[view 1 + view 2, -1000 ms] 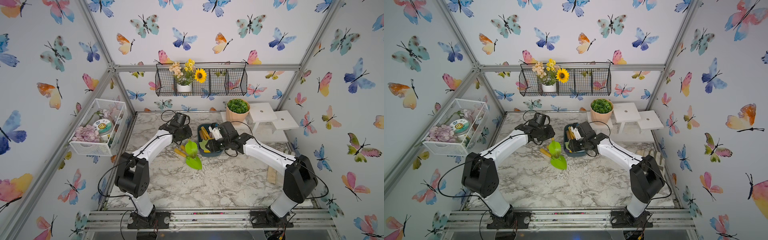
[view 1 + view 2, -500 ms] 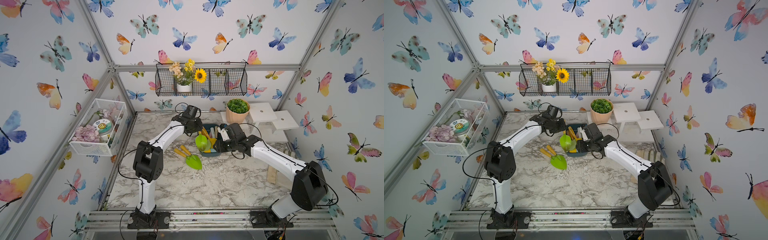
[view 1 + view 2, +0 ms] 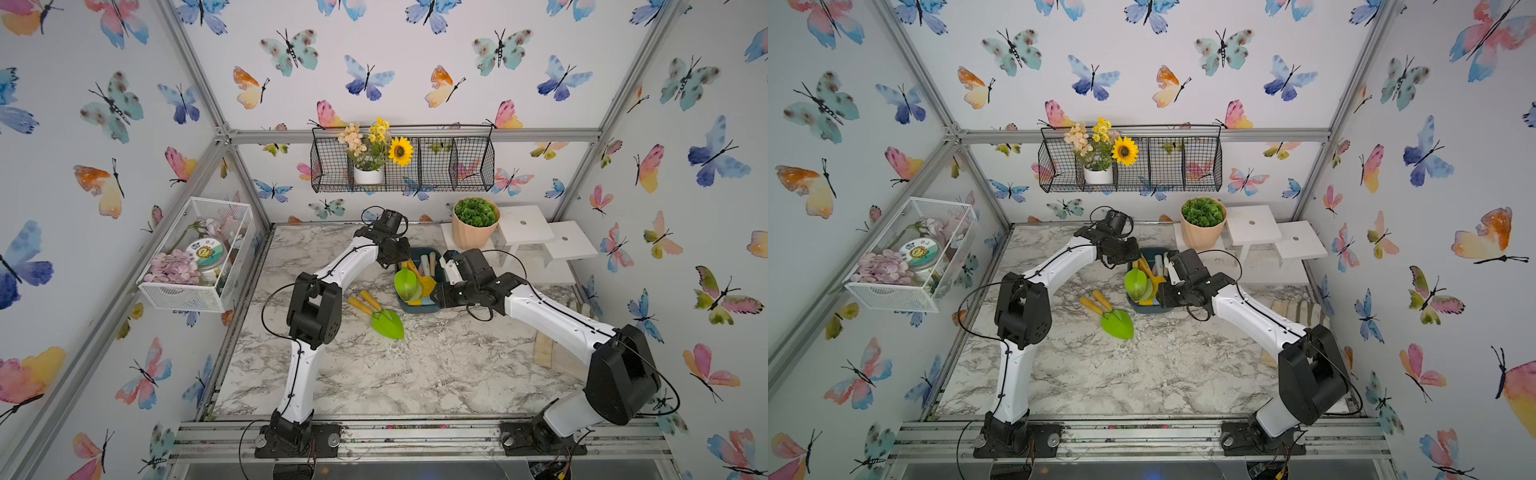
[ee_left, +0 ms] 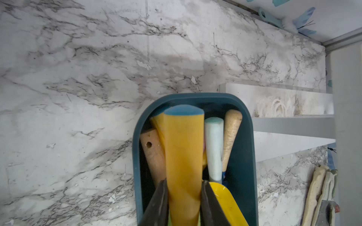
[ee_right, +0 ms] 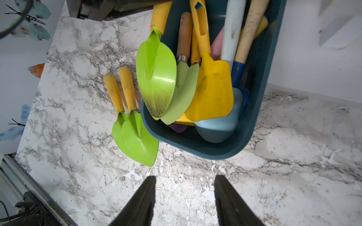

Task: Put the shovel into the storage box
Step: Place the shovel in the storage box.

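Note:
Next, my left gripper moves down toward the box's far end below it and releases the handle there, because the shovel still slants above the tools.
The shovel, with a lime-green blade and a yellow handle, is tilted over the dark teal storage box. Its blade is just above several other tools in the box. My left gripper is shut on the handle, above the box's far end. In both top views the green blade shows at the box's left side. My right gripper hangs open and empty over bare marble just before the box's near end.
Two more green shovels lie side by side on the marble, left of the box. A potted plant and white stands sit at the back right. A white wire basket hangs on the left wall and a black one on the back wall.
My left arm has carried the shovel rightward from beside the box to over it, with the blade still above the tools. My right gripper has drawn back slightly from the box.

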Robot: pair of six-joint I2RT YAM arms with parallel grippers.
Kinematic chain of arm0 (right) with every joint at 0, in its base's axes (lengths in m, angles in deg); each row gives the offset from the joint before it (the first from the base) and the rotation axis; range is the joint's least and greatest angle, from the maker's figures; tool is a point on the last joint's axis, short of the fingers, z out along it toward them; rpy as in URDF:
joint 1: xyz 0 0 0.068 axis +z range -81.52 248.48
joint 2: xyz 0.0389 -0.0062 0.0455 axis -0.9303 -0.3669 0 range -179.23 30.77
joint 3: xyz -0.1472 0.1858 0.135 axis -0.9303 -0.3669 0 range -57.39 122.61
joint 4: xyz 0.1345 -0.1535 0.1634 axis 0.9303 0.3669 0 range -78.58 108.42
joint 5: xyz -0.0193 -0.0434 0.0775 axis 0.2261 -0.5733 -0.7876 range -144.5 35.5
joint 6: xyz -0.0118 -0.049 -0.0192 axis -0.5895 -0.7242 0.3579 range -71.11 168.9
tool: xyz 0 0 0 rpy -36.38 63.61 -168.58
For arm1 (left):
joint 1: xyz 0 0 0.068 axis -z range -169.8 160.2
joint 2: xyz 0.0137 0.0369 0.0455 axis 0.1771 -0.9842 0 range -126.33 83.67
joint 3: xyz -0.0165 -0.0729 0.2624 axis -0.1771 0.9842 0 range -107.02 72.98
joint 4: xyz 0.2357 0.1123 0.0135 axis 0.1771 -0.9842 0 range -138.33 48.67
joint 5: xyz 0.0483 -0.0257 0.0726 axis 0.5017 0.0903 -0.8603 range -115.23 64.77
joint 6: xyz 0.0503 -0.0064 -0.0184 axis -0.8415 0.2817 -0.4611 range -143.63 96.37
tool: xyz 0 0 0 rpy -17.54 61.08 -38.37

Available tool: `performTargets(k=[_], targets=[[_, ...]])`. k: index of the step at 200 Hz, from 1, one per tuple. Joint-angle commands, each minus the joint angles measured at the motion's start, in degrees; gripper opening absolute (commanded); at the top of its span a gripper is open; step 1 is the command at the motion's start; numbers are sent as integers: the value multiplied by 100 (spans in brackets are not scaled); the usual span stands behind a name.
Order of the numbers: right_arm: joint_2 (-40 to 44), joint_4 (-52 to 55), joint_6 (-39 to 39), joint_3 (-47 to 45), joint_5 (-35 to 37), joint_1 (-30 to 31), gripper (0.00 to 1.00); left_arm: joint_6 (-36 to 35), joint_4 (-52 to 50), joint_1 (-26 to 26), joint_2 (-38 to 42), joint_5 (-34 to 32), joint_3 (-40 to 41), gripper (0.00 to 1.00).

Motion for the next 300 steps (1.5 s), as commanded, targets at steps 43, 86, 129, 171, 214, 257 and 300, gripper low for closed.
performTargets(k=[43,86,129,171,214,257,300], targets=[[5,5,40,-41,43,-48,53,-349,-293,16,-435,234,-282,0],[-15,6,42,-41,43,-57,53,-507,-325,6,-516,107,-309,0],[-59,14,42,16,25,-57,53,-593,-347,-14,-543,-49,-262,13],[-94,23,47,61,8,-57,53,-609,-347,-14,-544,-113,-228,33],[-118,32,58,83,-9,-57,53,-653,-276,-15,-400,-142,-65,42],[-156,32,61,148,-49,-57,53,-671,-234,-19,-160,-132,105,44],[-156,15,68,162,-50,-57,53,-684,-132,-19,230,-80,352,47]])
